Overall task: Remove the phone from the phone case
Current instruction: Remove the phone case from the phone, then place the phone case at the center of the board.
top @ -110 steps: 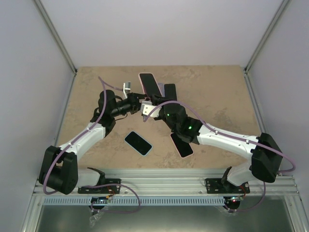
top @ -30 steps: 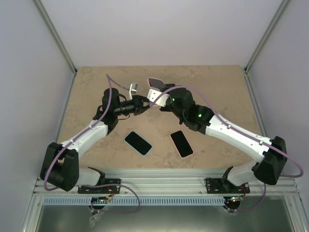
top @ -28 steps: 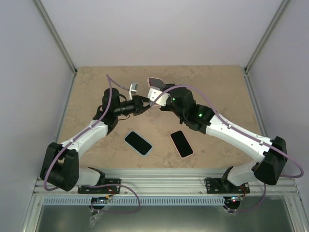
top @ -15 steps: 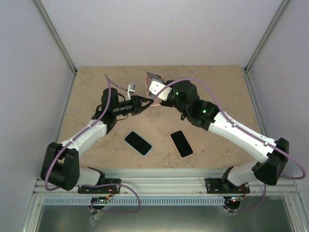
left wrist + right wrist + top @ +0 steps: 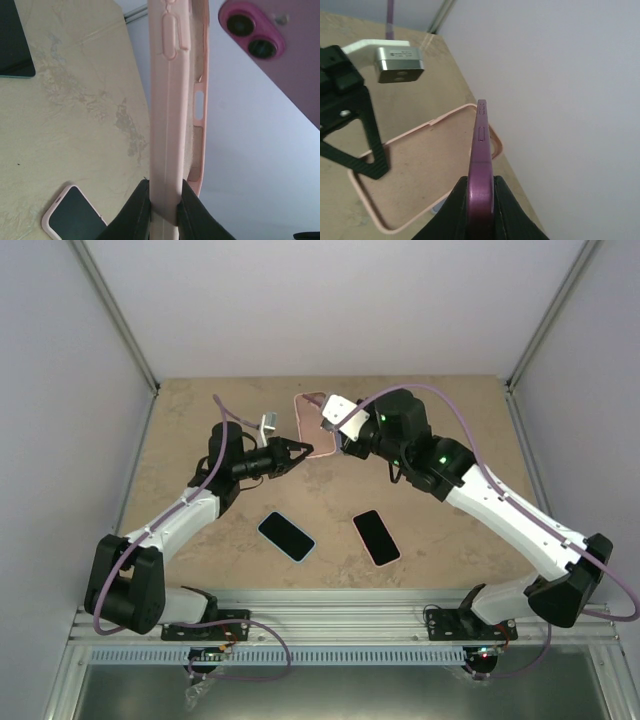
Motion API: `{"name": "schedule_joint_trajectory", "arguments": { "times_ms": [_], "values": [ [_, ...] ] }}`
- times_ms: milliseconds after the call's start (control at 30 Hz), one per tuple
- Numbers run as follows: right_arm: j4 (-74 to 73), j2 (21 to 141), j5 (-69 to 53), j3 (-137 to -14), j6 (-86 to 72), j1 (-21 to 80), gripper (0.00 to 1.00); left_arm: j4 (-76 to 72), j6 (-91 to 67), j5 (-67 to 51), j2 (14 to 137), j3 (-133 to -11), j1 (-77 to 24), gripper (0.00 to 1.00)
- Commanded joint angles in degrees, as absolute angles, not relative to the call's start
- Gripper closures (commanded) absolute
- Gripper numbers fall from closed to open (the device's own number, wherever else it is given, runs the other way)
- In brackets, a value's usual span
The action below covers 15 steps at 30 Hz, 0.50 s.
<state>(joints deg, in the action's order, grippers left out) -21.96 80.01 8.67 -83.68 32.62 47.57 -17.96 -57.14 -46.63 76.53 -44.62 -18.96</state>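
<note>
The phone is already out of the empty pink case, so the robot's left gripper will next move outward and down and lower the case onto the tabletop at the back.
The empty pink phone case hangs in the air over the back middle of the table. My left gripper is shut on its long edge, which shows in the left wrist view between the black fingers. The purple phone, out of the case, stands edge-on in my right gripper, which is shut on it. Its back with two camera lenses floats apart from the case. In the top view my right gripper sits just right of the case and the phone is mostly hidden under the wrist.
Two other phones lie screen-up on the table nearer the front: one in a light blue case and one in a pink case. White walls close the table at the back and on both sides.
My right arm has drawn up and to the right with the phone, pulling it out of the case. My left gripper keeps hold of the case, which now shows its empty inside.
</note>
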Motion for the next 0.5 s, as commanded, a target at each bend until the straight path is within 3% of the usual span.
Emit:
{"name": "schedule_joint_trajectory", "arguments": {
  "times_ms": [0,167,467],
  "values": [
    [-22.8,77.4,1.3,-86.9,28.5,46.2,1.00,-17.0,-55.0,-44.9,75.5,-44.6,-18.6,1.00],
    [-22.2,76.5,1.9,-85.5,28.9,45.1,0.99,-14.2,-51.8,-43.2,75.7,-45.4,-18.5,1.00],
    [-20.7,73.7,2.0,-81.2,27.6,40.8,0.99,9.1,-28.6,-33.5,85.2,-59.1,-18.1,1.00]
  ]
}}
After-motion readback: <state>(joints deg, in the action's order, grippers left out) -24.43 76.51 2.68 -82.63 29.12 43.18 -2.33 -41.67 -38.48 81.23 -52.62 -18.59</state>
